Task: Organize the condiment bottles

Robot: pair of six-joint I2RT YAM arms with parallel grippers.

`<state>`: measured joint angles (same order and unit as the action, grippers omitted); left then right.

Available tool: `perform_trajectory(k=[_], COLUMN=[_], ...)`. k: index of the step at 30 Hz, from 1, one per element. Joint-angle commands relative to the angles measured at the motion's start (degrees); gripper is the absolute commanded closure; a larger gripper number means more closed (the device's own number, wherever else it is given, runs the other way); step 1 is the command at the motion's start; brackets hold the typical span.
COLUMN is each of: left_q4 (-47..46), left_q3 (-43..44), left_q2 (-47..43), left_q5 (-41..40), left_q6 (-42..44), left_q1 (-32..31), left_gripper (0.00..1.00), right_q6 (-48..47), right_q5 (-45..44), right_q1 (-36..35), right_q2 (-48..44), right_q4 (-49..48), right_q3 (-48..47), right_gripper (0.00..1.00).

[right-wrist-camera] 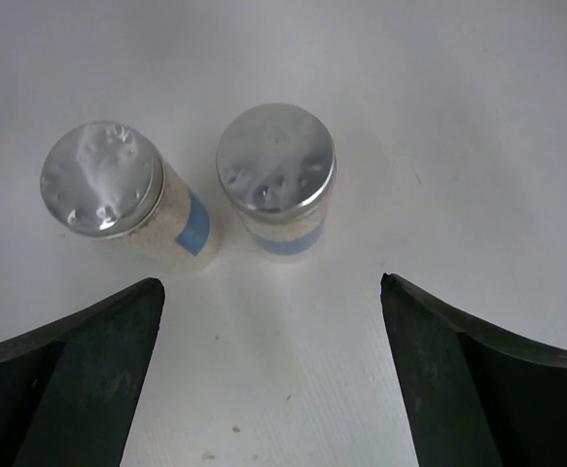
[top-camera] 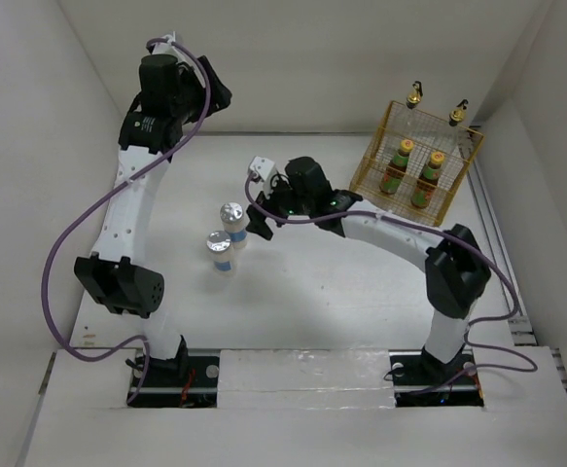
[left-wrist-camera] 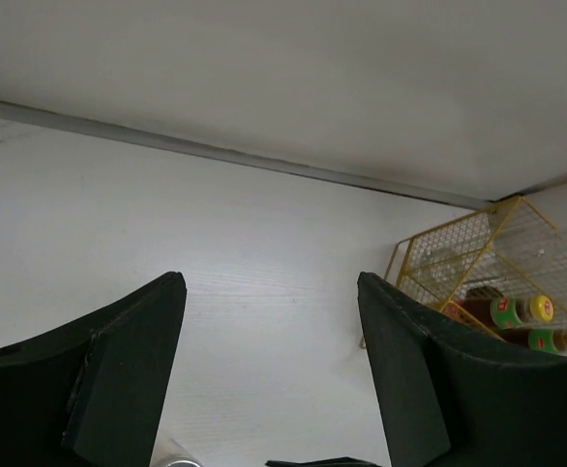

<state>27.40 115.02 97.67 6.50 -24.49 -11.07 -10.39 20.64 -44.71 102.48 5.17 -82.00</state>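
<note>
Next, my right gripper moves down and to its left in the top view to bring its open fingers around the farther white bottle's lid [top-camera: 231, 212] [right-wrist-camera: 275, 159].
Two short white bottles with silver lids and blue labels stand side by side on the table, one [top-camera: 231, 222] just behind the other [top-camera: 221, 251]. In the right wrist view they are at the left [right-wrist-camera: 118, 195] and the centre [right-wrist-camera: 277, 180]. My right gripper [top-camera: 260, 222] [right-wrist-camera: 271, 284] is open and empty just to their right, with its jaws short of them. Two dark bottles [top-camera: 396, 167] [top-camera: 426, 179] and two clear glass bottles with gold caps [top-camera: 412, 100] [top-camera: 456, 117] stand in the gold wire rack [top-camera: 372, 165]. My left gripper [top-camera: 215, 97] [left-wrist-camera: 271, 282] is open, empty and raised at the back.
The wire rack [left-wrist-camera: 458, 243] stands at the back right near the wall, and the dark bottles [left-wrist-camera: 516, 311] show inside it in the left wrist view. White walls enclose the table on the left, back and right. The arm bases are at the near edge.
</note>
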Motion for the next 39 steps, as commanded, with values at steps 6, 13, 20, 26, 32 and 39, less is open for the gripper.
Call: perform_trajectory(k=[6,13,20,26,32,39], left_q4=[-1.4,-2.6,-4.0,-4.0,-6.0,-8.5], left_q3=[1.0,-1.8,-5.8,-6.3,-9.4,-17.3], left_q2=[-0.6,-1.2,-2.2,-2.7,-4.0,-5.9], left_q5=[1.9,4.7,7.3,6.1,8.4,8.9], left_q6=[-1.7,-2.8,-3.5,-2.9,-3.5,-4.9], left_q1=[-0.4,-0.4,-0.4,-0.4,-0.9,-3.1], left_gripper=[0.31,0.31,0.31,0.31,0.31,0.31], right_q6=[-3.1,-2.4,1.2,2.4,3.6,3.1], right_q5=[4.6,3.8,-0.1,-2.8,-3.9,-4.4], right_q1=[-2.6,-3.6,-3.6,-1.8,7.8,22.6], right_q2=[11.8,19.5,22.9,12.6,-5.9,-19.9], right_q4=[0.1,0.1,-5.1,-5.1,-6.4,1.9], right_q3=[-14.1,-21.4,-24.1,-20.0,-8.4,-0.9], right_gripper=[0.0,0.0,0.4,0.64,0.68,0.68])
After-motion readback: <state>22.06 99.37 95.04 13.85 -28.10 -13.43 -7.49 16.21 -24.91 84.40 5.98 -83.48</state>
